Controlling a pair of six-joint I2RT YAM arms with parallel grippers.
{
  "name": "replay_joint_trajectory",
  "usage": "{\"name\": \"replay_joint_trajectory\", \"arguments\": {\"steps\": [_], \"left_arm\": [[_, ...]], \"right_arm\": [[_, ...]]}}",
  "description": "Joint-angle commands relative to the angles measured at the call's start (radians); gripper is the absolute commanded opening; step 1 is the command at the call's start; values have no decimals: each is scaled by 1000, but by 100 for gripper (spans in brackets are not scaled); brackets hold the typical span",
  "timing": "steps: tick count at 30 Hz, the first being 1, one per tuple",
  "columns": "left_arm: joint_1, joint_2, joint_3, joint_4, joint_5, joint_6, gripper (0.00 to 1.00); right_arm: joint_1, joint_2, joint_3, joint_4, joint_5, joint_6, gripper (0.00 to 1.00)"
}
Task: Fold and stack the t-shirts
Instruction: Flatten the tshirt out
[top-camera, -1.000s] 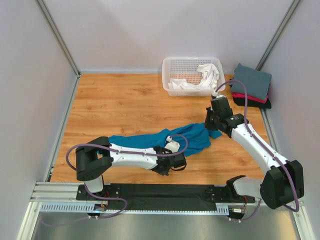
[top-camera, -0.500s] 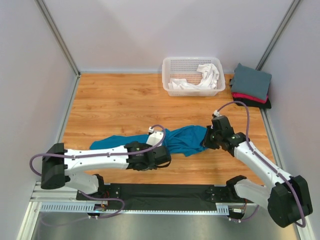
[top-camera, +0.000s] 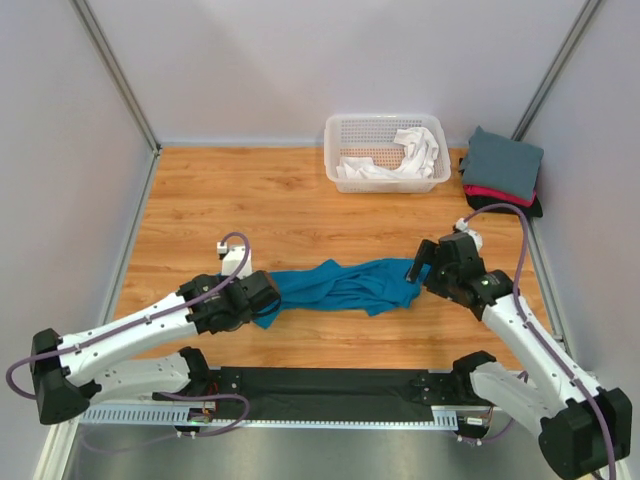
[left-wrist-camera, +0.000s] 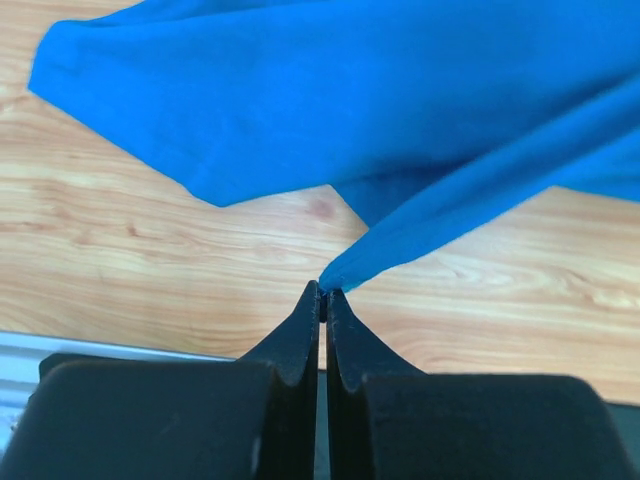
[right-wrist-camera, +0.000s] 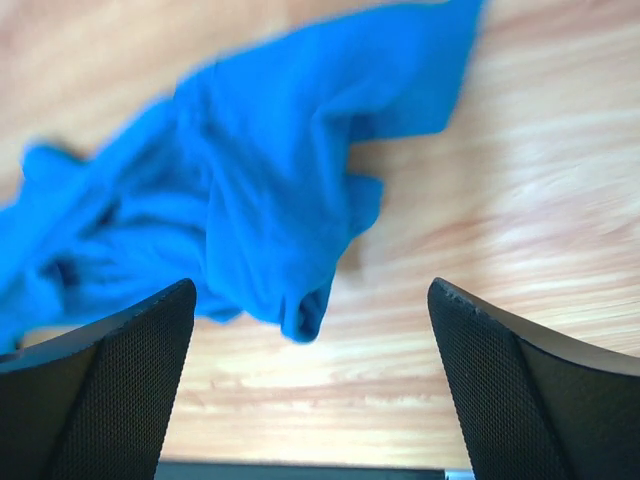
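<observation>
The robot's right gripper will move down and outward next, onto the far corner at the shirt's loose end, because that flap sticks out clear of the bunched cloth over bare wood.
A teal-blue t-shirt (top-camera: 345, 286) lies stretched out in a long bunched strip across the middle of the wooden table. My left gripper (top-camera: 265, 300) is at its left end, shut on a corner of the cloth (left-wrist-camera: 345, 272); its tips (left-wrist-camera: 323, 290) meet with only fabric between them. My right gripper (top-camera: 420, 272) hovers at the shirt's right end, open, and the cloth (right-wrist-camera: 260, 200) lies loose below and between its fingers (right-wrist-camera: 120, 370). Folded t-shirts are stacked at the back right: slate-grey (top-camera: 503, 160) on top, then red-pink (top-camera: 492, 193), then black (top-camera: 512, 208).
A white lattice basket (top-camera: 372, 130) stands at the back centre with crumpled white t-shirts (top-camera: 405, 155) inside. Grey walls close in the table on the left, back and right. A black strip and metal rail (top-camera: 320, 385) run along the near edge.
My left arm swung left, dragging the shirt's end with it and pulling the cloth out long. My right gripper opened, let go of the shirt and dropped toward the near right.
</observation>
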Motion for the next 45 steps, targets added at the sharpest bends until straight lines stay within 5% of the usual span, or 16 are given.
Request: {"name": "replay_joint_trajectory", "arguments": {"steps": [1, 10, 19, 25, 40, 43, 45], "left_arm": [[69, -26, -22, -39, -41, 7, 0], [250, -95, -36, 27, -38, 108, 0], [282, 0, 9, 53, -32, 151, 0], [322, -4, 14, 76, -15, 151, 0], [358, -101, -14, 68, -15, 142, 0], [358, -101, -16, 61, -21, 136, 0], [358, -100, -6, 54, -38, 134, 0]], "right_arm": [[-84, -49, 53, -17, 152, 22, 100], [-257, 105, -27, 214, 60, -2, 97], [-253, 222, -23, 388, -122, 53, 68], [-213, 129, -135, 397, -39, 41, 68], [-213, 441, -102, 665, -64, 38, 64], [-213, 526, -76, 705, -83, 44, 46], [-213, 580, -59, 736, -121, 42, 16]]}}
